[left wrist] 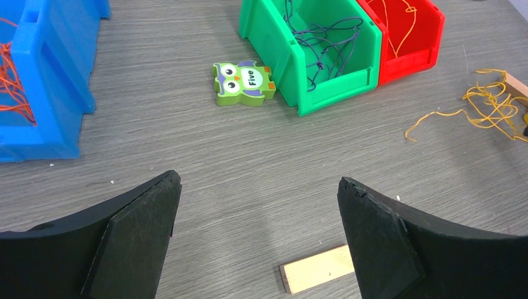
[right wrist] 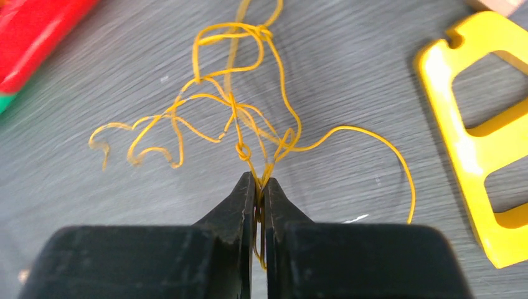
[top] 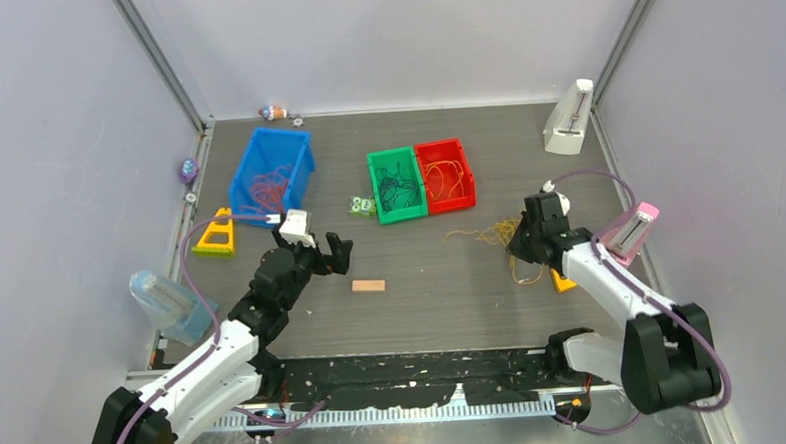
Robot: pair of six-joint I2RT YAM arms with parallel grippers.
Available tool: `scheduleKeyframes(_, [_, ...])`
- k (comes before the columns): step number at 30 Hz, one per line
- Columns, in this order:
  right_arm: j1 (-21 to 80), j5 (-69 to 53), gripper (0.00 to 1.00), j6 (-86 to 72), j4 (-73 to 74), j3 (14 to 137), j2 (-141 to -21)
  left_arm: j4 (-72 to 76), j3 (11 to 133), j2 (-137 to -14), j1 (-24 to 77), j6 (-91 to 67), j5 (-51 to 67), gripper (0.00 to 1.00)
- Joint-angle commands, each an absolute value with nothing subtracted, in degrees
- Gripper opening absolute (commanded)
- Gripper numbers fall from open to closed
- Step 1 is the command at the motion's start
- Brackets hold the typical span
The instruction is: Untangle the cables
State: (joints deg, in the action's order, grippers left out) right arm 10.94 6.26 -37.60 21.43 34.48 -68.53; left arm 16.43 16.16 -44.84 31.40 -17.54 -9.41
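Yellow cable lies in the red bin (top: 446, 178) (right wrist: 36, 36), so my right gripper moves outward and to the left in the top view, then down into it to release next.
A loose tangle of yellow cables (top: 492, 235) (right wrist: 230, 106) (left wrist: 492, 103) lies on the grey table right of centre. My right gripper (top: 519, 243) (right wrist: 258, 182) is shut on strands at the near edge of this tangle; they run between its closed fingers. More cables lie in bins: orange-red ones (top: 267, 187) in the blue bin (top: 306, 161), dark ones (left wrist: 327, 43) in the green bin (left wrist: 274, 50), a yellow one (left wrist: 398, 25) in the red bin (left wrist: 429, 37). My left gripper (top: 328, 251) (left wrist: 258, 187) hovers open over bare table, holding nothing.
A small wooden block (top: 368, 285) (left wrist: 314, 269) lies just below the left gripper. A green owl toy (left wrist: 243, 82) rests beside the green bin. A flat yellow piece (right wrist: 479, 124) lies right of the tangle, another (top: 216, 235) at the left. A pink-topped stand (top: 633, 230) and a white stand (top: 569, 119) are at the right.
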Motion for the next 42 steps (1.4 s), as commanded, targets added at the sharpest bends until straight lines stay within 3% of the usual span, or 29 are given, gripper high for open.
scheduleKeyframes(1, [11.26, -2.85, 0.05, -29.15, 24.64, 37.87, -60.74, 18.99, 17.71, -45.11, 31.55, -17.23, -10.20, 0.98])
scheduleKeyframes(9, [11.78, -9.23, 0.05, -22.39, 30.36, 43.99, -52.41, 18.46, 18.37, -46.05, 31.55, -17.14, -9.89, 0.98])
scheduleKeyframes(19, [11.91, -11.44, 0.05, -21.79, 30.03, 54.42, -52.64, 18.37, 18.69, -46.73, 31.49, -16.91, -9.43, 0.97])
scheduleKeyframes(42, [14.28, -20.28, 0.05, -30.24, 11.86, 77.33, -82.16, 17.57, 19.51, -47.70, 31.55, -16.87, -9.32, 0.96])
